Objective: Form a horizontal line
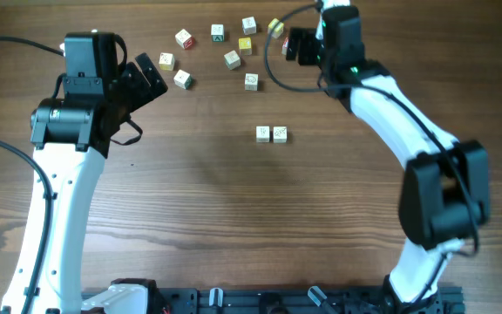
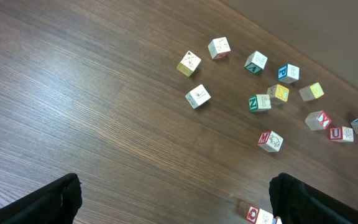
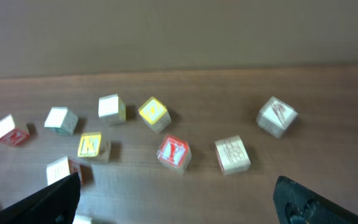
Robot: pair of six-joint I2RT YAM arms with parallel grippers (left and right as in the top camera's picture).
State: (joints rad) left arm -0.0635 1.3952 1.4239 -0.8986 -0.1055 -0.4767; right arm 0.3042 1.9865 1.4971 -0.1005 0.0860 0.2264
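Observation:
I will next move my right gripper, which is open, down over the pale cube [image 3: 232, 155] with a line drawing on top, and then I will close it there.
The horizontal line [image 1: 271, 133] is a short row of two pale wooden cubes side by side with a small gap between them at the table's middle, seen whole only in the overhead view; no green face shows on it from above. My left gripper [image 1: 152, 77] is open and empty at the back left, near two loose cubes, well left of the row. In the left wrist view its fingers [image 2: 176, 200] spread wide with loose cubes beyond them. My right gripper [image 1: 288, 44] is open and empty at the back, above and right of the row. The right wrist view shows its fingers [image 3: 176, 199] apart over loose cubes.
Several loose letter cubes [image 1: 232, 58] with red, yellow and green faces lie scattered along the back. In the left wrist view, a red-faced cube [image 2: 257, 215] of the row shows by my left gripper's right finger. A red-letter cube [image 3: 174, 152] and a pale cube [image 3: 232, 155] with a line drawing on top lie before my right gripper.

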